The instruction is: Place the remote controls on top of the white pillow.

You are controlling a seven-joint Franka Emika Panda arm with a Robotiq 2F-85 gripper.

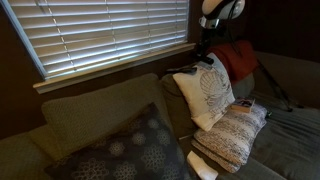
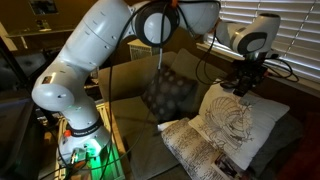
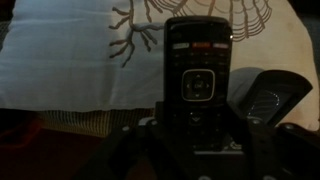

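Note:
My gripper lowers toward the white pillow's top edge (image 1: 205, 61) next and releases the slim black remote there, since bare cloth lies free beside the second remote.
The white pillow (image 1: 208, 97) with the grey shell and coral print leans upright on the sofa; it shows in both exterior views (image 2: 243, 125). My gripper (image 1: 207, 52) hovers just above its top edge (image 2: 245, 78). In the wrist view the gripper (image 3: 198, 138) is shut on a slim black remote control (image 3: 198, 75), held over the pillow's printed face (image 3: 90, 55). A second black remote (image 3: 266, 96) lies on the pillow just to the right of the held one. No other remote is in view.
A white pillow with a dark speckled print (image 1: 235, 132) lies against the shell pillow's base (image 2: 196, 152). A dark grey floral cushion (image 1: 130, 150) sits further along the sofa (image 2: 168, 93). A red cloth (image 1: 238, 58) hangs behind the gripper. Window blinds (image 1: 100, 35) are behind the sofa.

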